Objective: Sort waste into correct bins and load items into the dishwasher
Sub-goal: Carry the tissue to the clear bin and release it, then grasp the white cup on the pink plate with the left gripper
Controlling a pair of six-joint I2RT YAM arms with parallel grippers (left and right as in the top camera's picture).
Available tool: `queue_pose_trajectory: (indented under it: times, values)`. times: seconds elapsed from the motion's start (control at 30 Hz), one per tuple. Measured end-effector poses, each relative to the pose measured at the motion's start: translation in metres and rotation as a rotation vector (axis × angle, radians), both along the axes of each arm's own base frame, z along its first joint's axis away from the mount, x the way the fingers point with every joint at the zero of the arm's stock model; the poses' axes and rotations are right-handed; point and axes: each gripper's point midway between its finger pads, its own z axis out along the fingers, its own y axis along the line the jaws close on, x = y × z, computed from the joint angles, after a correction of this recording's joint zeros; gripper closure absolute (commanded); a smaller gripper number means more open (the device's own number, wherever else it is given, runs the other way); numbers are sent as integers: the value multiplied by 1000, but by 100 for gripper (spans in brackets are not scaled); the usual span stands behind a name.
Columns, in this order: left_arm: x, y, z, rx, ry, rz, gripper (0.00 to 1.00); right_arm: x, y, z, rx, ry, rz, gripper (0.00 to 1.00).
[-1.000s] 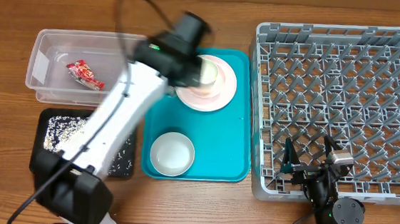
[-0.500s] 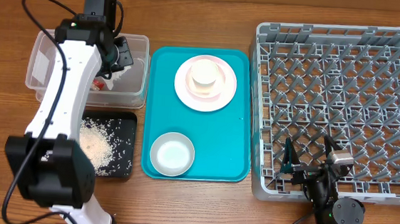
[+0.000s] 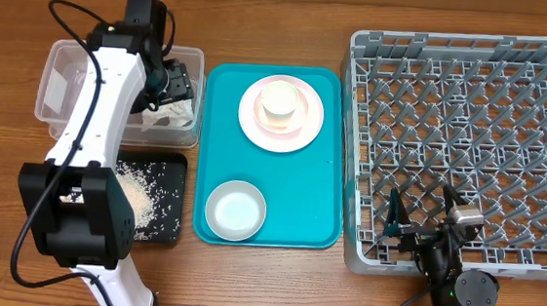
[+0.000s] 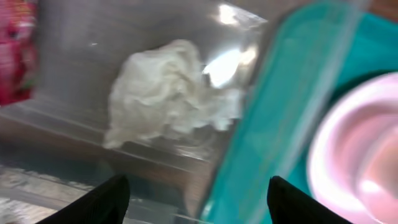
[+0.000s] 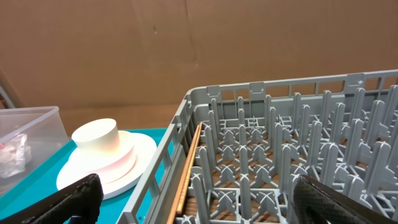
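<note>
Next, my left gripper swings past the tub [image 3: 59,78], down onto the white cup's tub-side rim [image 3: 265,96], as the cup stands lower and to its right in the overhead view.
My left gripper [image 3: 179,92] hangs open over the right end of the clear tub [image 3: 59,78]. Below its spread jaws [image 4: 199,199], apart from them, the crumpled white napkin [image 4: 168,93] lies in the tub [image 4: 74,124]; overhead the napkin [image 3: 174,116] shows beside the arm. The red wrapper [image 4: 15,50] lies in the same tub. Rice [image 3: 133,196] covers the black tray [image 3: 172,170]. The plate [image 3: 300,126] carries a white cup [image 3: 280,103]; a small round bowl [image 3: 235,209] sits nearer. My right gripper [image 3: 420,223] stands open and empty [image 5: 199,199] at the dish rack's [image 3: 352,149] front left corner.
The plate and the small bowl rest on a flat teal tray [image 3: 300,194] between the tub and the rack. The rack's upright pegs [image 5: 280,155] take up the lower right of the right wrist view. A brown cardboard wall [image 5: 186,43] stands behind the table.
The left arm swung from the plate to the clear tub, then its jaws opened and the napkin came to lie in the tub. The right arm has not moved.
</note>
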Motion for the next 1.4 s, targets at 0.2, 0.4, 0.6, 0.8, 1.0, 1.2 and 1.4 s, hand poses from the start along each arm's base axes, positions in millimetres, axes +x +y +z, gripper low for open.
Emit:
queue_pose_trajectory:
  times: [0.2, 0.4, 0.6, 0.8, 1.0, 1.2, 1.4]
  values:
    - [11, -60, 41, -256, -133, -138, 44, 0, 0, 0, 0, 0, 0, 0]
    - [17, -127, 58, -325, -212, -293, 49, 0, 0, 0, 0, 0, 0, 0]
    - [11, -188, 61, -283, -261, -406, 47, 0, 0, 0, 0, 0, 0, 0]
    - [11, -207, 46, -234, -252, -411, 46, 0, 0, 0, 0, 0, 0, 0]
    - [20, -202, 20, -200, -214, -369, 46, 0, 0, 0, 0, 0, 0, 0]
    - [24, -197, -11, -185, -151, -339, 46, 0, 0, 0, 0, 0, 0, 0]
    - [27, -191, -41, -172, -92, -307, 50, 0, 0, 0, 0, 0, 0, 0]
